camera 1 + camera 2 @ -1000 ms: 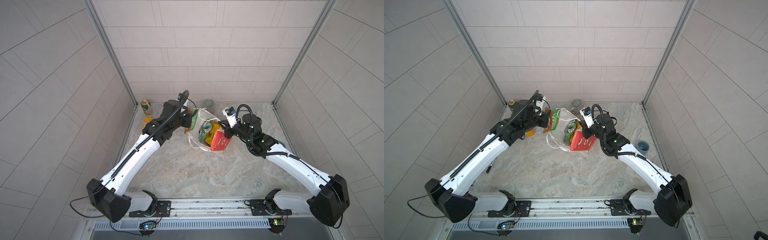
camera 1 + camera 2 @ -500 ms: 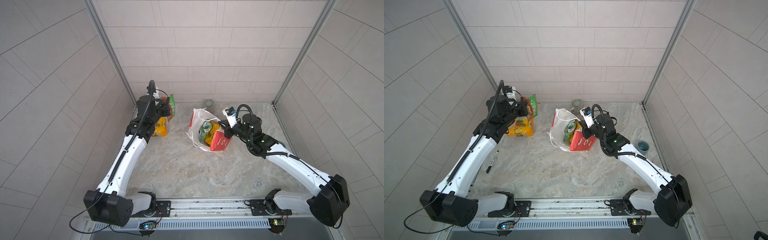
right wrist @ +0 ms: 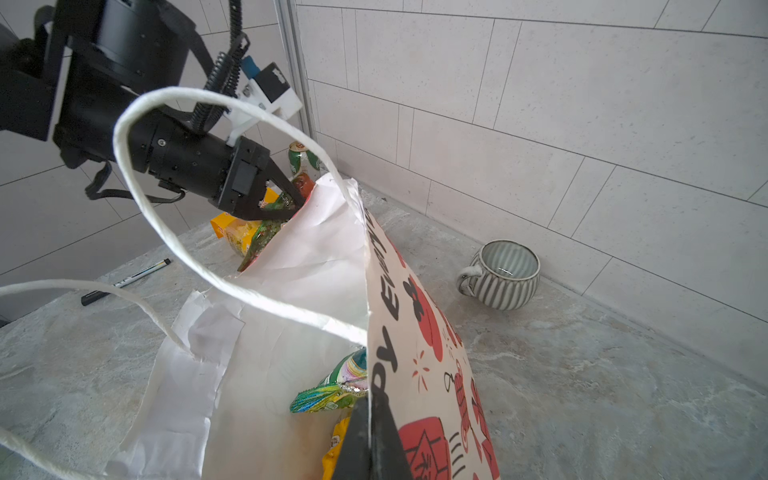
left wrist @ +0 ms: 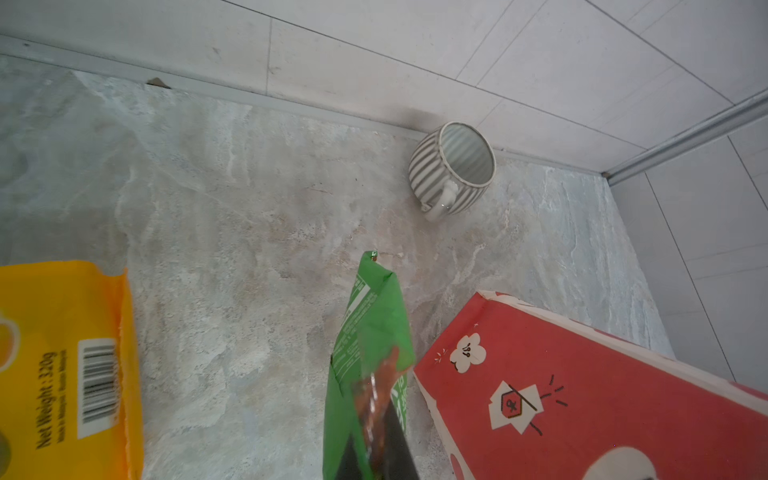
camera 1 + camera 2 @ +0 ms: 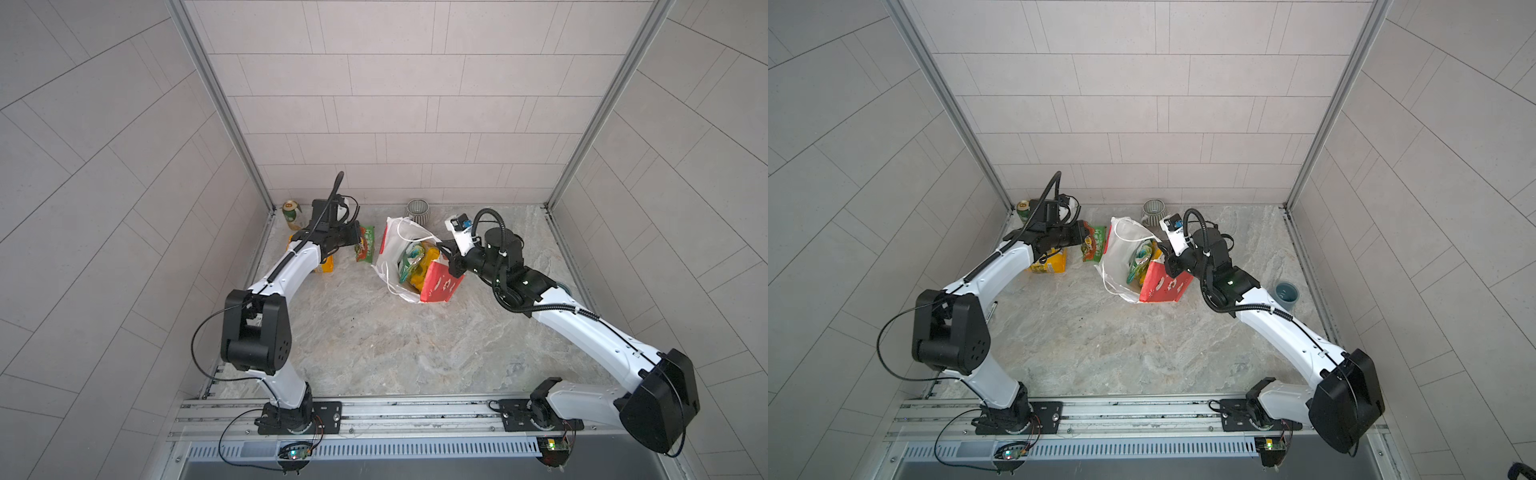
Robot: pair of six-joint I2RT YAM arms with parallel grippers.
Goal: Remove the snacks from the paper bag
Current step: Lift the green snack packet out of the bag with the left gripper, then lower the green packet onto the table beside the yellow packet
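Next, my left gripper lowers the green chips packet onto the bare tabletop below, between the yellow-orange packet point(image 5: 326, 266) and the bag, and releases it, since that spot is free.
The white paper bag point(image 5: 390, 255) point(image 5: 1121, 259) with red side panels point(image 4: 561, 399) stands mid-table, mouth open. My right gripper point(image 5: 446, 257) point(image 5: 1165, 259) point(image 3: 370, 409) is shut on its printed wall at the rim. Inside lie a green-yellow packet point(image 3: 332, 390) point(image 5: 413, 259) and a yellow one point(image 3: 338, 444). My left gripper point(image 5: 356, 241) point(image 5: 1079, 239) point(image 4: 376, 432) point(image 3: 286, 199) is shut on the green chips packet point(image 5: 365, 249) point(image 5: 1094, 245) point(image 4: 370, 332), which hangs just left of the bag. A yellow-orange packet point(image 5: 326, 266) point(image 5: 1052, 264) point(image 4: 62, 365) lies on the table under the left arm.
A green-gold can point(image 5: 291, 214) point(image 5: 1024, 210) stands in the back left corner. The ribbed grey mug point(image 5: 417, 210) point(image 4: 453, 170) point(image 3: 503, 274) sits by the back wall behind the bag. A teal cup point(image 5: 1286, 294) is at the right wall, a black pen point(image 3: 124, 280) on the left.
The left gripper pulled the green chips packet out of the bag, swung it up and left, and has now come back right and lower beside the bag. The right gripper kept hold of the bag.
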